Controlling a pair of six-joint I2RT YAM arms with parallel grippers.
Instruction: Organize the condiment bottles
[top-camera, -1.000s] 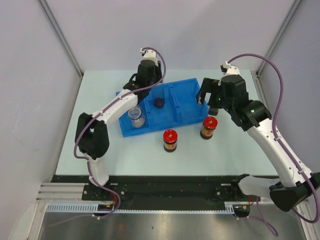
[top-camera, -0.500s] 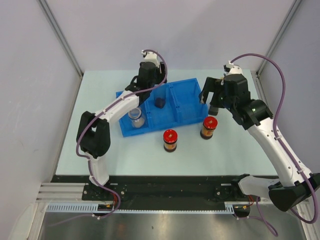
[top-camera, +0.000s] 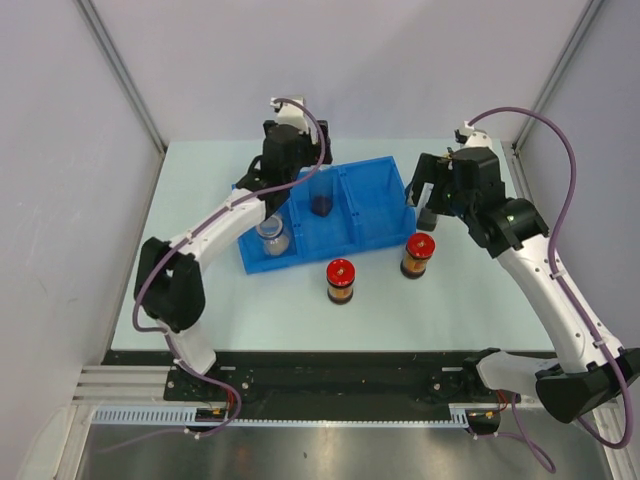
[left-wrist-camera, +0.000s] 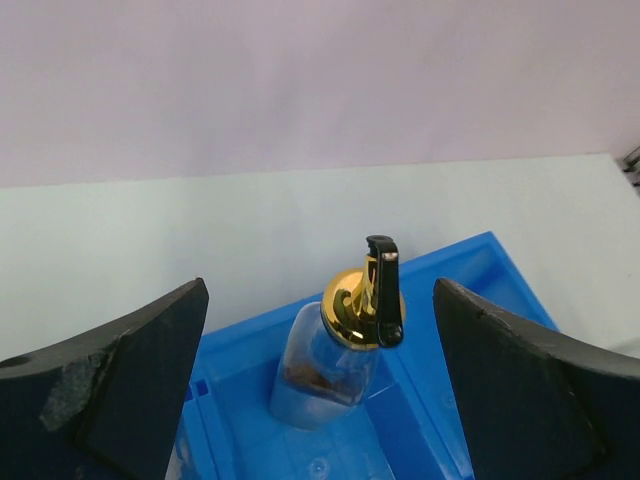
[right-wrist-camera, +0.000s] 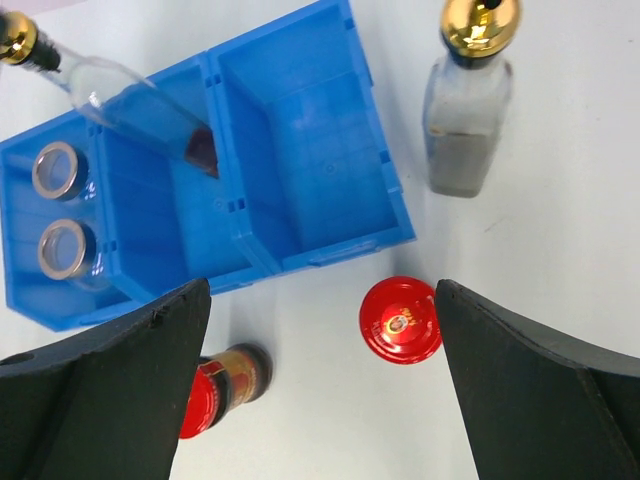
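Observation:
My right gripper goes outward and to the right in its wrist view onto the second bottle's gold spout (right-wrist-camera: 481, 26) next, since that stands outward of its fingers.
A tall clear bottle with a gold spout (left-wrist-camera: 340, 350) stands in the middle compartment of the blue tray (top-camera: 375, 205). It is free of the wide-open fingers of my left gripper (left-wrist-camera: 320, 390), which hovers just above it (top-camera: 283, 180), a little to the front left. Two short clear jars (right-wrist-camera: 58, 170) (right-wrist-camera: 62, 250) sit in the left compartment. My right gripper (right-wrist-camera: 320, 385) hangs open over the table in front of the tray, above two red-lidded dark jars (right-wrist-camera: 400, 320) (right-wrist-camera: 215, 385). A second gold-spouted bottle (right-wrist-camera: 465, 110) stands on the table right of the tray; the right arm hides it in the top view.
The tray's right compartment (right-wrist-camera: 300, 150) holds nothing. The red-lidded jars (top-camera: 341, 280) (top-camera: 418, 255) stand on the pale table in front of the tray. Grey walls close in the table at the back and sides.
My left gripper has opened and let go of the tall bottle in the middle compartment, then drawn back to the left. The right gripper drifted slightly back and to the right, staying open.

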